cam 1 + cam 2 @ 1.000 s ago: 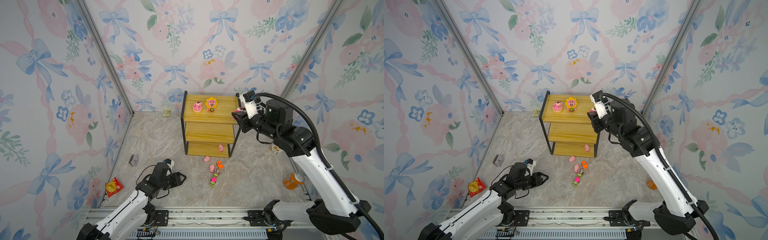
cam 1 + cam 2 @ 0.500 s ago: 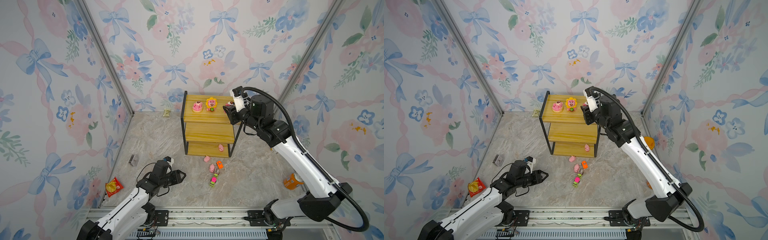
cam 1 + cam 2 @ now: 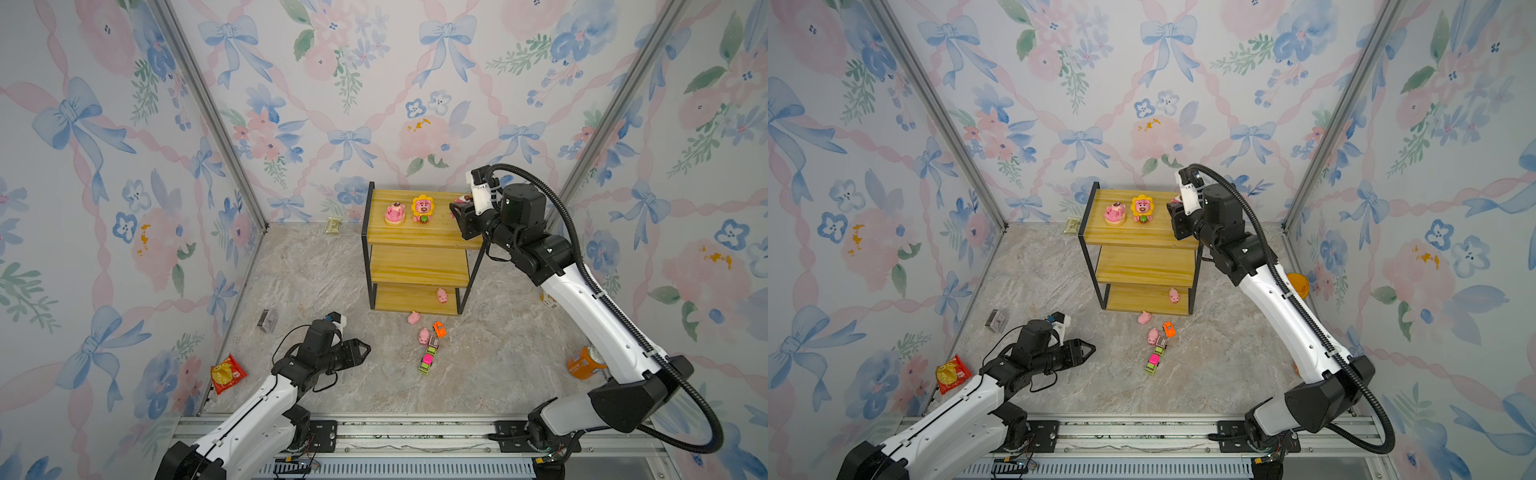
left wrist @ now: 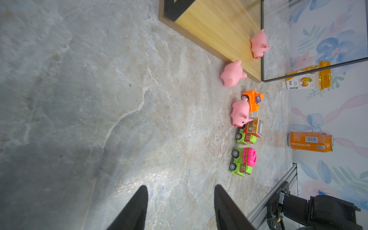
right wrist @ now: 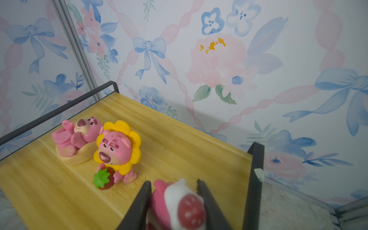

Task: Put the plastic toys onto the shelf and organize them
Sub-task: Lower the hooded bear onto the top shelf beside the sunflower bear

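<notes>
The bare board (image 3: 449,226) beside the sunflower bear lies below the fingers. The pink bear goes down toward that bear in my right gripper next and is released there.
The shelf (image 3: 415,235) stands at the back middle in both top views. A reclining pink bear (image 3: 395,213) and a sunflower bear (image 3: 422,208) sit on its top board (image 5: 179,143). My right gripper (image 5: 173,181) hovers over that board's right end, shut on a third pink bear (image 5: 177,203). One pig (image 4: 258,43) stands on the bottom board. Two pigs (image 4: 233,74) (image 4: 240,113) and the orange (image 4: 253,99), red-green (image 4: 250,132) and pink-green (image 4: 244,161) cars lie on the floor in front. My left gripper (image 4: 181,186) is open and empty, low over the floor left of the cars.
A red snack packet (image 3: 226,372) and a small grey box (image 3: 267,321) lie by the left wall. An orange can (image 3: 584,363) stands at the right, a yellow-lidded cup (image 4: 306,76) stands to the right of the shelf, and a small packet (image 3: 333,225) rests at the back wall.
My right gripper has carried the pink bear leftward from beside the shelf's right edge to above the top board. The left arm has barely moved.
</notes>
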